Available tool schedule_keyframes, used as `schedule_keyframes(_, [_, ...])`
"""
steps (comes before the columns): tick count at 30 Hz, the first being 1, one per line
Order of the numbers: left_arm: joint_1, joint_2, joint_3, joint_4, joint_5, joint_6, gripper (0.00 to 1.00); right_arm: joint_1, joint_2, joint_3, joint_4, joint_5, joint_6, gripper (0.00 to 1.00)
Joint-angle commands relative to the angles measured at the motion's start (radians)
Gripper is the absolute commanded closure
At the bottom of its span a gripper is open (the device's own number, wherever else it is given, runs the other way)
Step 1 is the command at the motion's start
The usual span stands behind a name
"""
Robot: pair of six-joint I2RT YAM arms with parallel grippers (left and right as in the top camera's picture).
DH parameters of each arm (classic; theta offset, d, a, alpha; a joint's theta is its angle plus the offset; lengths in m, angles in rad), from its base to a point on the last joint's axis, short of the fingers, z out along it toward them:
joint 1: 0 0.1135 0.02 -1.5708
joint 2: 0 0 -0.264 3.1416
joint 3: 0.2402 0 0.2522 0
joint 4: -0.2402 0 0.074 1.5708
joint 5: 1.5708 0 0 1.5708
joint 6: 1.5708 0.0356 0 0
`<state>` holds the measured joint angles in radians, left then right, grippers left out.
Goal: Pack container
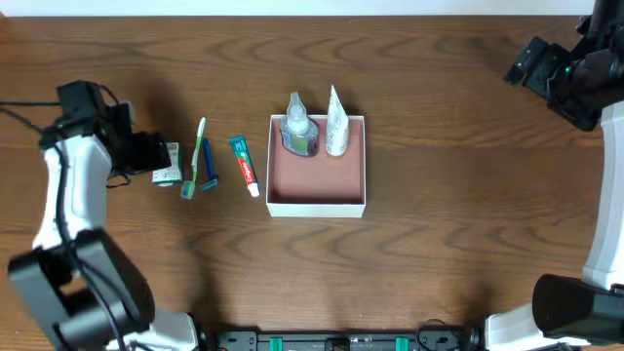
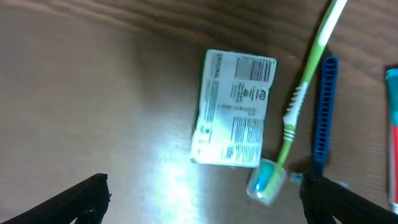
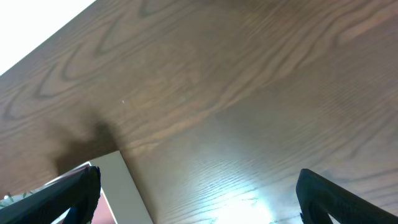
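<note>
The white and green packet is next, and my left gripper will move down and toward it, its open fingers on either side of the long edges of the packet [image 1: 168,168].
The container [image 1: 317,181] is a square white-walled box with a reddish-brown inside, at the table's middle. A clear bottle [image 1: 296,133] and a white tube [image 1: 336,127] lie in its far part. To its left on the table lie a toothpaste tube [image 1: 245,164], a blue razor [image 1: 208,168], a green toothbrush [image 1: 197,154] and a small white printed packet [image 1: 168,168]. My left gripper [image 1: 146,152] is open and empty, just left of the packet [image 2: 235,109]. My right gripper [image 1: 531,60] is open and empty, high at the far right. The container's wall [image 3: 127,190] shows in the right wrist view.
In the left wrist view the toothbrush [image 2: 301,93], razor [image 2: 324,112] and toothpaste [image 2: 393,118] lie close side by side right of the packet. The table's far edge [image 3: 37,37] shows in the right wrist view. A black cable [image 1: 19,109] runs at the far left.
</note>
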<state>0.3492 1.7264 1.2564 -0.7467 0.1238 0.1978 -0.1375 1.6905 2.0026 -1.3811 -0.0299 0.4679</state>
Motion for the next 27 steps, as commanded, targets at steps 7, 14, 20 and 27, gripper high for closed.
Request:
schedule_keyframes(7, [-0.053, 0.187, 0.027, 0.108, -0.032, 0.194, 0.00, -0.006, -0.002, -0.004, -0.003, -0.004, 0.018, 0.01])
schedule_keyframes(14, [-0.053, 0.262, 0.027, 0.160, -0.047, 0.193, 0.10, -0.006, -0.002, -0.004, -0.003, -0.004, 0.018, 0.01])
schedule_keyframes(20, [-0.052, 0.281, 0.027, 0.189, -0.047, 0.190, 0.43, -0.006, -0.002, -0.004, -0.003, -0.004, 0.018, 0.01])
schedule_keyframes(27, [-0.053, 0.251, 0.027, 0.188, -0.045, 0.139, 0.59, -0.006, -0.002, -0.004, -0.003, -0.004, 0.018, 0.01])
